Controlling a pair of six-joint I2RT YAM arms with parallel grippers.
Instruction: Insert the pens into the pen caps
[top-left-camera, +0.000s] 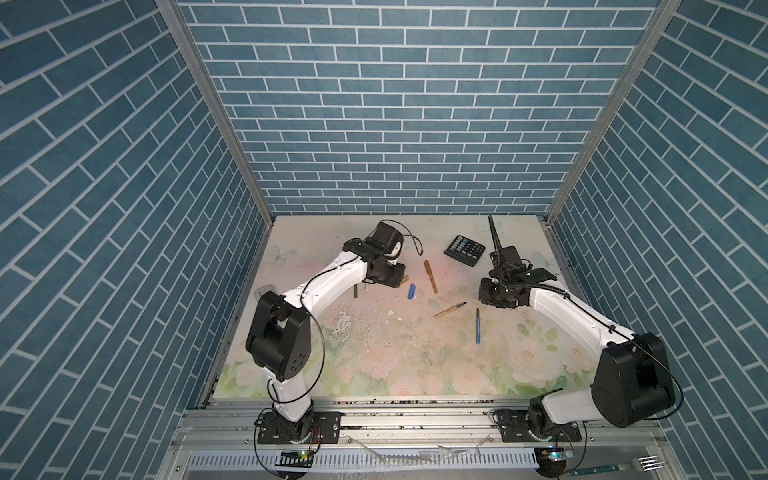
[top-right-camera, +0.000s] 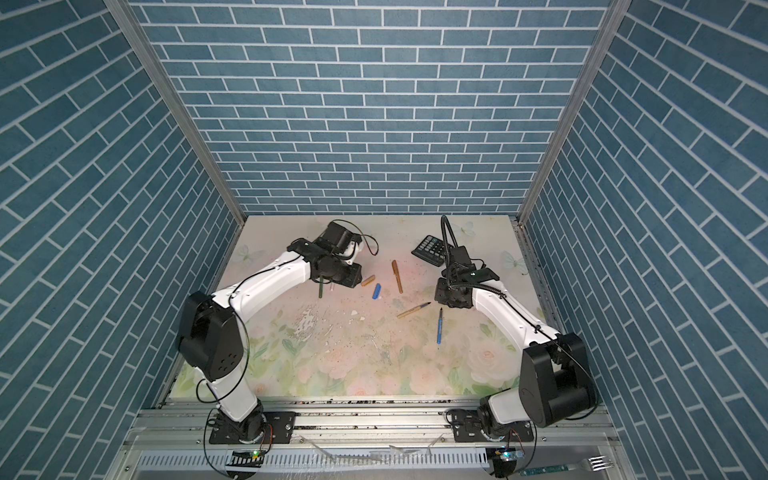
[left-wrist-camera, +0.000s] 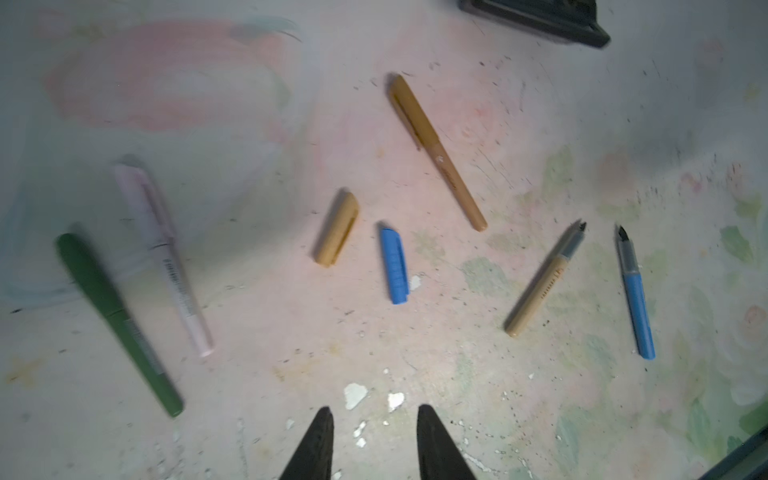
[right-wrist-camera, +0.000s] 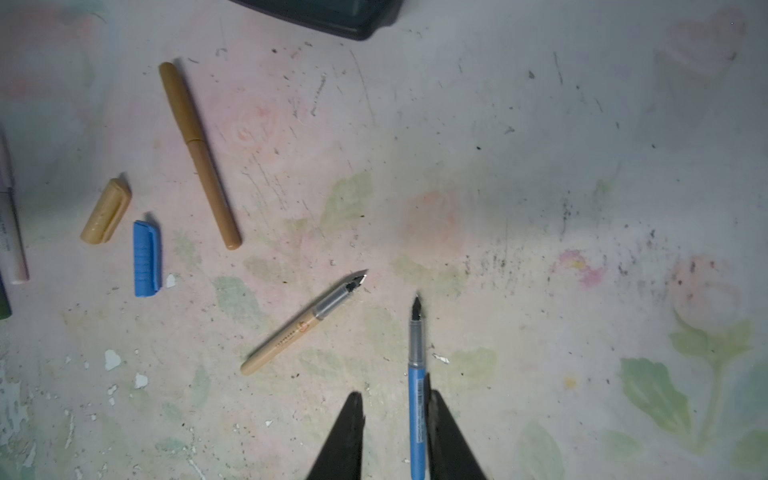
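Note:
My left gripper moves past the blue cap next, turns and goes down onto the tan pen's body, which lies below, toward my right gripper.
In the right wrist view my right gripper is open, and the uncapped blue pen lies on the mat between its fingers. The pen sits close to one finger with a gap to the other. My left gripper is open over bare mat with nothing between its fingers. Ahead of it lie the tan cap and the blue cap side by side. The uncapped tan pen lies beside the blue pen. A brown pen, a pale pink pen and a green pen each wear a cap.
A black calculator lies at the back right of the floral mat. A metal fork rests off the mat by the front rail. Blue brick walls close in three sides.

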